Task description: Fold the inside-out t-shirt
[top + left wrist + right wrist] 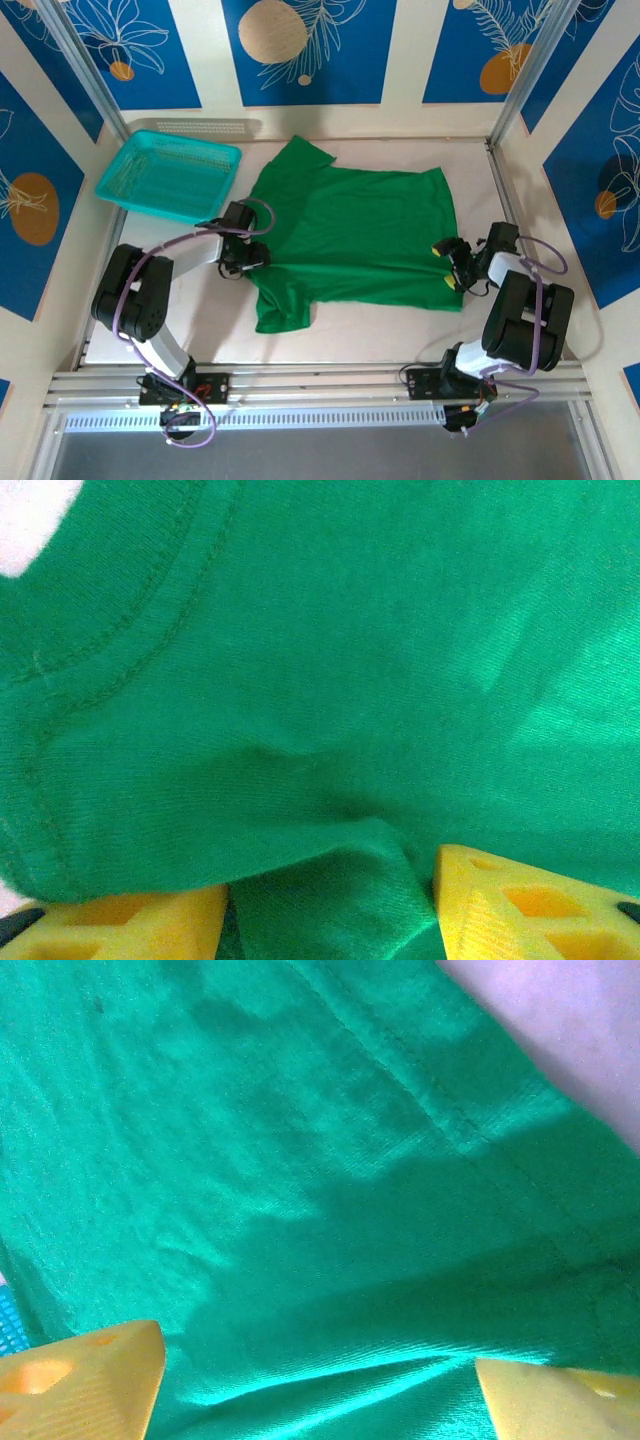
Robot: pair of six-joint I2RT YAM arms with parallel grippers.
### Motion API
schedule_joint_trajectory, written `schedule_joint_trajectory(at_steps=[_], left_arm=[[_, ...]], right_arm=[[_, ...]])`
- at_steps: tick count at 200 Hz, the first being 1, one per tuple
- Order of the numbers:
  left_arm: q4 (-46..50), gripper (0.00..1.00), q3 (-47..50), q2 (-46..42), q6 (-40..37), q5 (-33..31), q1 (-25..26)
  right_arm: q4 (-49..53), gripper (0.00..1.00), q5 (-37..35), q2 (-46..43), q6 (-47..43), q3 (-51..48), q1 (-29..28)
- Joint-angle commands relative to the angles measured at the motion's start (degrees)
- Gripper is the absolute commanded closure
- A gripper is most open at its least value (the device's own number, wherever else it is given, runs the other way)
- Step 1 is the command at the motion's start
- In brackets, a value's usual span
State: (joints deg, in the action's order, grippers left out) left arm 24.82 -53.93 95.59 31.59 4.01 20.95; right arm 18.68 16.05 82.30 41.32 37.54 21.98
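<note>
I will move my right gripper back along the t-shirt's hem onto the near hem corner (pixel 459 306) next and close it there, because that corner is back of my spread fingers, closer to the base.
The inside-out t-shirt (pixel 350 230), bright green, lies spread flat across the middle of the table, with one sleeve toward the back and one toward the front left. My left gripper (pixel 248 256) sits on its left edge by the neck. In the left wrist view its yellow fingers (pixel 130 920) stand apart, and a raised fold of the shirt (pixel 330 880) lies between them below the collar seam (pixel 110 650). My right gripper (pixel 452 265) rests on the shirt's right edge. Its fingers (pixel 90 1380) are spread wide over the cloth (pixel 300 1210), with a low ridge between them.
A teal mesh basket (pixel 170 175) stands at the back left, just beyond the left arm. Bare white table (pixel 350 335) runs along the front between the two arm bases. Metal frame posts and walls close in the sides.
</note>
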Motion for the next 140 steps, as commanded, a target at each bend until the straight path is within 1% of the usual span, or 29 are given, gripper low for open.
schedule_joint_trajectory(at_steps=[1, 18, 37, 50, 58, 73, 86, 97, 110, 119, 129, 140], left_arm=[[6.6, 0.43, 1.2, -4.2, -1.0, -0.5, -0.9], [7.7, 0.42, 5.1, -10.5, 1.8, -0.3, -1.0], [9.6, 0.42, 9.3, -19.2, 4.8, 1.8, -0.5], [12.4, 0.42, 11.6, -25.6, 4.6, 5.5, 0.6], [14.9, 0.42, 12.7, -28.9, 5.7, 6.0, 2.1], [17.1, 0.42, 15.4, -33.8, 8.2, 6.0, 6.8], [17.5, 0.42, 17.4, -35.8, 11.6, 5.1, 10.4], [16.6, 0.42, 18.5, -36.5, 14.0, 4.8, 13.3], [16.2, 0.42, 19.1, -37.0, 16.1, 4.6, 15.4], [15.2, 0.42, 20.1, -37.6, 17.1, 3.1, 16.9], [13.7, 0.42, 21.5, -37.9, 18.3, 1.7, 17.8], [12.0, 0.42, 22.7, -37.0, 19.0, 2.3, 18.3]], right_arm=[[7.8, 0.12, -2.3, -3.0, 2.1, 2.3, -1.9], [15.3, 0.09, -9.0, -7.2, 5.4, 3.8, -4.0], [23.1, 0.06, -13.7, -11.7, 10.5, 4.0, -5.2], [26.8, 0.05, -13.8, -15.0, 13.4, 2.7, -5.3], [28.2, 0.05, -13.2, -17.0, 14.6, 1.7, -5.3], [28.8, 0.05, -13.0, -20.0, 15.4, -0.3, -5.4], [29.2, 0.06, -14.7, -20.9, 15.5, -1.4, -5.4], [29.1, 0.06, -14.8, -20.3, 15.5, -1.7, -5.1], [28.7, 0.08, -13.9, -19.0, 15.3, -1.8, -5.0], [28.1, 0.08, -13.3, -17.9, 14.7, -1.9, -5.0], [27.5, 0.08, -13.0, -16.7, 14.5, -2.1, -4.9], [26.9, 0.09, -12.3, -15.3, 14.2, -2.2, -4.9]])
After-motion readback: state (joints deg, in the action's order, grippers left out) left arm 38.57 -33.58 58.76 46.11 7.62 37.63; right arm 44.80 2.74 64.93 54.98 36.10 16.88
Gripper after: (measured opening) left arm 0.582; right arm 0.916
